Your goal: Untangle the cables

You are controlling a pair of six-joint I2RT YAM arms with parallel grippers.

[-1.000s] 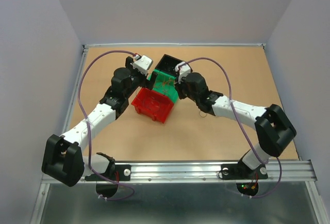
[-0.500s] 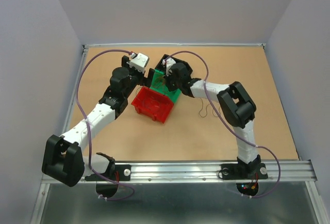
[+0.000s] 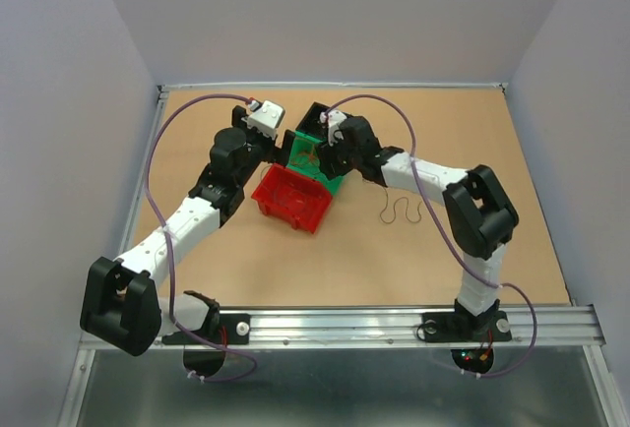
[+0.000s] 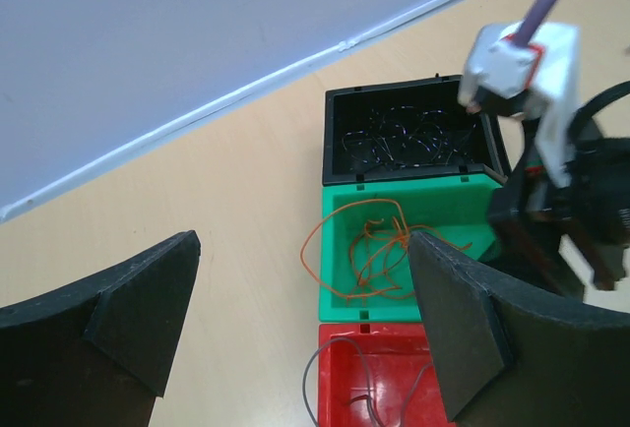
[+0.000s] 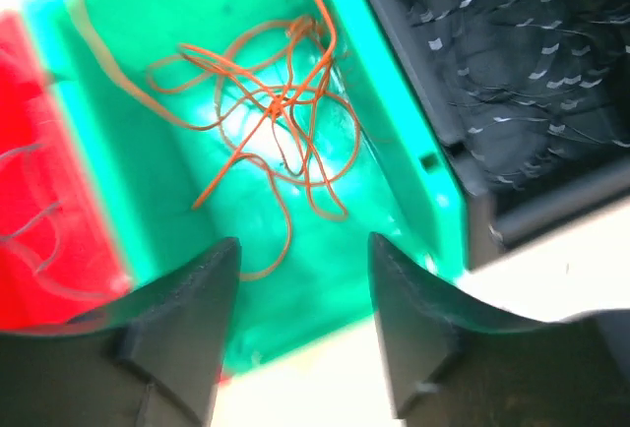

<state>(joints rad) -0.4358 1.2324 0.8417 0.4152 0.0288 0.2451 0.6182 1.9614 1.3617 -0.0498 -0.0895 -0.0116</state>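
My right gripper will move off the side of the green bin next. Then it will lower to the dark wavy wire [image 3: 397, 206].
The cables lie in separate places. An orange tangle [image 5: 276, 117] sits in the green bin [image 5: 394, 142], with one loop [image 4: 313, 250] hanging over its wall. Thin dark wires [image 4: 399, 142] fill the black bin [image 3: 320, 115]. A grey wire [image 4: 340, 358] curls in the red bin [image 3: 290, 201]. One dark wavy wire [image 3: 399, 213] rests on the table. My right gripper [image 5: 305, 250] hangs open over the green bin's wall, holding nothing. My left gripper [image 4: 300, 284] is wide open above the table beside the green and red bins, also holding nothing.
The three bins stand in a row at the table's middle, black farthest, red nearest. The right wrist [image 4: 517, 73] shows in the left wrist view, close over the green bin. Bare tabletop [image 3: 472, 132] spreads on both sides.
The right arm folded up, its elbow rising, while its gripper stayed over the green bin; its jaws went from shut to open. The left arm barely moved.
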